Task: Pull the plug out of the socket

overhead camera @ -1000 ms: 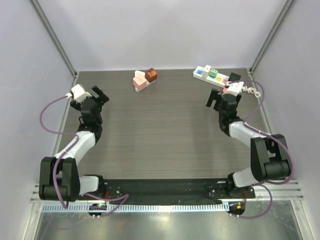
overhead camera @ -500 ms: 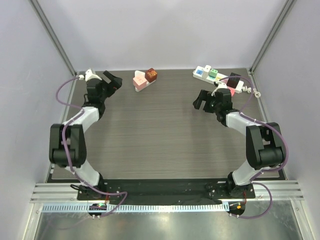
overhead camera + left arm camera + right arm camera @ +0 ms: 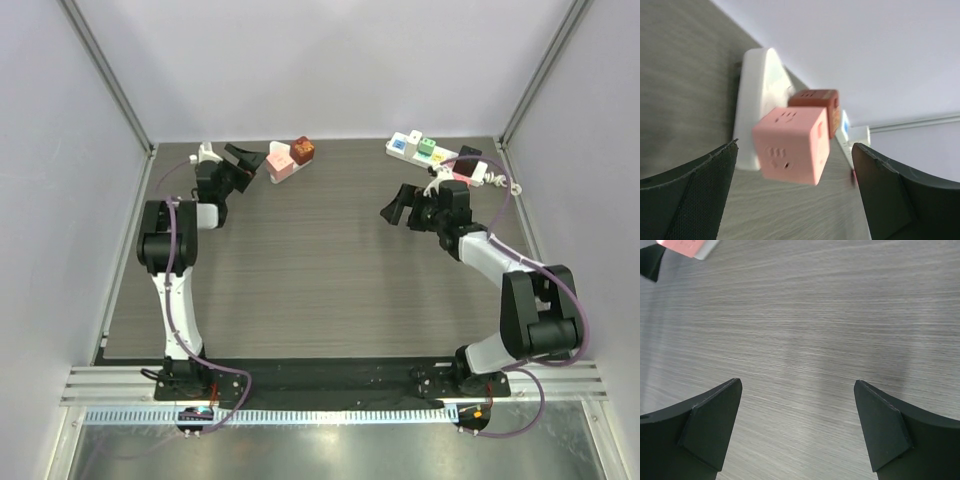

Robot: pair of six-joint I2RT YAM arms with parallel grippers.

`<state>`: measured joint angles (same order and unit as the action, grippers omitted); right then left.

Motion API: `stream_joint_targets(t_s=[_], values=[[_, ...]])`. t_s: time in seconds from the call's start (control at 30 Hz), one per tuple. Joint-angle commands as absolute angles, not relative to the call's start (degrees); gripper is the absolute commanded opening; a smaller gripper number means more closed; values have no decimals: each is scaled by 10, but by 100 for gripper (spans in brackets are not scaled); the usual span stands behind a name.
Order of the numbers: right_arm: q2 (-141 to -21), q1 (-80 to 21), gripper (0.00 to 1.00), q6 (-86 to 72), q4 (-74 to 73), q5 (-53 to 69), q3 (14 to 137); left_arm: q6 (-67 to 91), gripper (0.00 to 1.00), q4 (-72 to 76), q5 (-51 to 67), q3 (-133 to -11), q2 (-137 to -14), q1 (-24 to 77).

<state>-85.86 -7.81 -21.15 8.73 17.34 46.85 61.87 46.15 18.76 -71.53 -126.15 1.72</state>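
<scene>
I should move my left gripper over to the pink cube (image 3: 280,164) (image 3: 800,130) next and close its open fingers around it, because the cube is to their right in the top view.
A pink cube plug (image 3: 278,157) and a brown cube plug (image 3: 303,149) sit on a small white socket strip (image 3: 283,173) at the back of the table. My left gripper (image 3: 246,160) is just left of the pink cube, open and apart from it. In the left wrist view the pink cube (image 3: 800,130) lies ahead between the spread fingers of the gripper (image 3: 794,147), with the brown cube (image 3: 816,107) and the white socket (image 3: 752,95) behind. My right gripper (image 3: 396,206) hangs open over bare table (image 3: 805,315); the right wrist view shows nothing between the fingers of the gripper (image 3: 797,384).
A longer white power strip (image 3: 432,153) with blue, green and other coloured plugs lies at the back right, its cord (image 3: 508,184) coiled by the right wall. Metal frame posts stand at both back corners. Purple cables loop off both arms.
My left arm has stretched toward the back and its gripper has swung right, up to the pink cube. My right gripper has shifted a little to the left.
</scene>
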Motion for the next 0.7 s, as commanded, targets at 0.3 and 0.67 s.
stream_joint_targets(t_s=[0.3,0.67], values=[[-778,-80,100,-290,49,134,438,690,93,463,290,-887,-1376,11],[-712,-81,100,-279,13,113,425,689,88,464,307,-861,-1369,15]])
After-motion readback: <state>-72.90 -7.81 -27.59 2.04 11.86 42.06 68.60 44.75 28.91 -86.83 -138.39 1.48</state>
